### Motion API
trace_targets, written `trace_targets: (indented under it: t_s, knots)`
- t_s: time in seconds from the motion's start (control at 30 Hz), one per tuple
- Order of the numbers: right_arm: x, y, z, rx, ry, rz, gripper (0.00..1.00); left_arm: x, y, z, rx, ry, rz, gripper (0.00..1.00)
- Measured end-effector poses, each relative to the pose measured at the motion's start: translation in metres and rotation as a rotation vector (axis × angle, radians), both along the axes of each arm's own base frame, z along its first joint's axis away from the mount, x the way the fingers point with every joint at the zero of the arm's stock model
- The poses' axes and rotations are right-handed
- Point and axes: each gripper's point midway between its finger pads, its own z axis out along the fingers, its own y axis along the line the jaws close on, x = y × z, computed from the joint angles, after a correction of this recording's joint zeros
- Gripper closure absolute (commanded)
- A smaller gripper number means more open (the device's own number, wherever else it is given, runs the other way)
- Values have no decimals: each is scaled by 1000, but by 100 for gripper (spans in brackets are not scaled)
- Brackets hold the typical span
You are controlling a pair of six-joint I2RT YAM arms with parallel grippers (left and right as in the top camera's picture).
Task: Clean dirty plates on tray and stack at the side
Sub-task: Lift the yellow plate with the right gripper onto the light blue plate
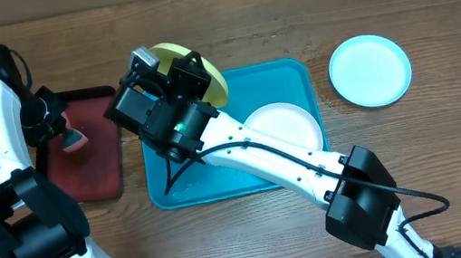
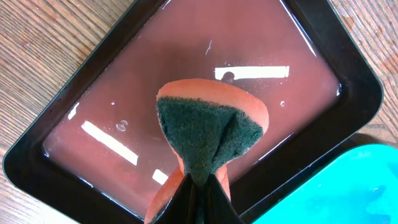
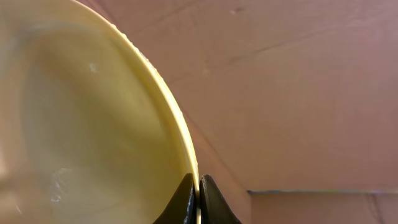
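Note:
Right of my right gripper in the overhead view, and below it, lies the pale blue plate [image 1: 370, 70]: I should swing the yellow-green one over, lower it flat and release.
My right gripper [image 1: 191, 78] is shut on the rim of the yellow-green plate [image 1: 216, 83] and holds it tilted up above the far left corner of the turquoise tray [image 1: 296, 78]. In the right wrist view the plate [image 3: 93, 124] fills the left side, its rim pinched between the fingers [image 3: 198, 186]. The white plate [image 1: 289, 125] lies flat in the tray. The pale blue plate [image 1: 370, 70] lies on the table right of the tray. My left gripper [image 1: 61, 131] is shut on an orange sponge with a dark green scrub face [image 2: 208, 134] over the dark red tray [image 2: 186, 62].
The dark red black-rimmed tray [image 1: 93, 159] sits left of the turquoise tray and holds a thin film of water. A corner of the turquoise tray [image 2: 348, 186] shows in the left wrist view. A black cable [image 1: 177, 169] hangs over the turquoise tray.

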Motion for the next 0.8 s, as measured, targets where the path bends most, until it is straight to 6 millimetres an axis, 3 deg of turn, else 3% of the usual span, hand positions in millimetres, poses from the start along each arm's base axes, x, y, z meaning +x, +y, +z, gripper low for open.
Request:
trace_targets:
  t_s: [0.1, 0.27, 0.37, 0.47, 0.57, 0.67, 0.73, 0.77, 0.8]
  knots:
    - [0, 0, -2, 20, 4, -2, 96, 0, 0, 0, 0, 0, 0, 96]
    - [-6, 22, -55, 236, 316, 139, 96, 0, 0, 0, 0, 0, 0, 96]
    - [2, 8, -74, 385, 433, 85, 96, 0, 0, 0, -3, -1, -2, 96]
    - [21, -37, -86, 525, 528, -63, 96, 0, -1, 0, -3, -2, -4, 96]
    - [46, -98, -91, 704, 609, -218, 96, 0, -1, 0, -3, -2, -4, 96]
    - [67, -183, -94, 917, 680, -402, 96, 0, -1, 0, -3, -2, -4, 96]
    - [69, -231, -97, 1013, 708, -508, 96, 0, -1, 0, -3, -2, -4, 96]
    - [68, -278, -101, 1088, 706, -613, 96, 0, -1, 0, -3, -2, -4, 96]
    - [66, -302, -105, 1125, 702, -665, 96, 0, -1, 0, -3, -2, -4, 96]
